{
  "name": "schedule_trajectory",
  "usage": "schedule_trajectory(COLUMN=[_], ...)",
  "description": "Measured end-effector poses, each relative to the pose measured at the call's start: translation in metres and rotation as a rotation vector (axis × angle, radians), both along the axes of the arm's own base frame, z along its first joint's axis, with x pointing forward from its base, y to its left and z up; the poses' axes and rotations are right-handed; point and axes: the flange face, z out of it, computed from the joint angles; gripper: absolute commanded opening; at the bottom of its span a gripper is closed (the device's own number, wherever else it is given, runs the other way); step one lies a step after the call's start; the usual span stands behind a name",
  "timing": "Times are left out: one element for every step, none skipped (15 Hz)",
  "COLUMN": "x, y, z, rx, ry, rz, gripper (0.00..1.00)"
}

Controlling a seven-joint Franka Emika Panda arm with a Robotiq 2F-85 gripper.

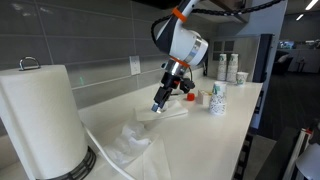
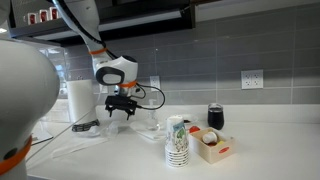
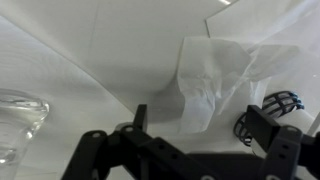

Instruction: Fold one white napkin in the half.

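I will bring my open gripper down next onto the napkin's near edge [image 1: 140, 128] [image 3: 200, 121], because that edge is below my gripper, between the spread fingers.
A white napkin [image 3: 213, 75] lies rumpled and partly raised on the white counter; it also shows in both exterior views [image 1: 172, 113] [image 2: 150, 127]. My gripper [image 3: 200, 125] hovers just above the napkin's near edge with its two black fingers spread on either side, open and holding nothing. In both exterior views the gripper [image 1: 160, 103] [image 2: 120, 111] points down over the counter, close to the napkin.
A paper towel roll [image 1: 42, 115] [image 2: 78, 100] stands nearby, with the crumpled white napkin [image 1: 130, 146] beside it. Paper cups [image 1: 218, 98] [image 2: 177, 140], a small box [image 2: 212, 147], a dark cup [image 2: 215, 117] and a clear glass object [image 3: 15, 115] are on the counter. The tiled wall [image 1: 100, 45] is behind.
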Motion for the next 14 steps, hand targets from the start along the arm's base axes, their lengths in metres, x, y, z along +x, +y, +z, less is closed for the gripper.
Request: schedule_trajectory(x=[0.005, 0.009, 0.013, 0.017, 0.022, 0.026, 0.031, 0.035, 0.039, 0.044, 0.047, 0.051, 0.054, 0.056], y=[0.004, 0.008, 0.013, 0.018, 0.021, 0.023, 0.025, 0.027, 0.029, 0.03, 0.032, 0.034, 0.036, 0.039], z=[-0.007, -0.015, -0.022, -0.028, -0.035, -0.04, -0.045, -0.05, -0.055, -0.058, -0.062, -0.066, -0.069, -0.072], rx=[0.007, 0.015, 0.026, 0.038, 0.047, 0.053, 0.057, 0.059, 0.058, 0.057, 0.056, 0.056, 0.058, 0.061], ry=[0.016, 0.034, 0.053, 0.07, 0.085, 0.096, 0.106, 0.113, 0.118, 0.12, 0.122, 0.125, 0.128, 0.133], rz=[0.021, 0.041, 0.06, 0.075, 0.091, 0.104, 0.118, 0.133, 0.15, 0.163, 0.177, 0.189, 0.202, 0.215], gripper=[1.0, 1.0, 1.0, 1.0, 1.0, 1.0, 1.0, 1.0, 1.0, 1.0, 1.0, 1.0, 1.0, 1.0])
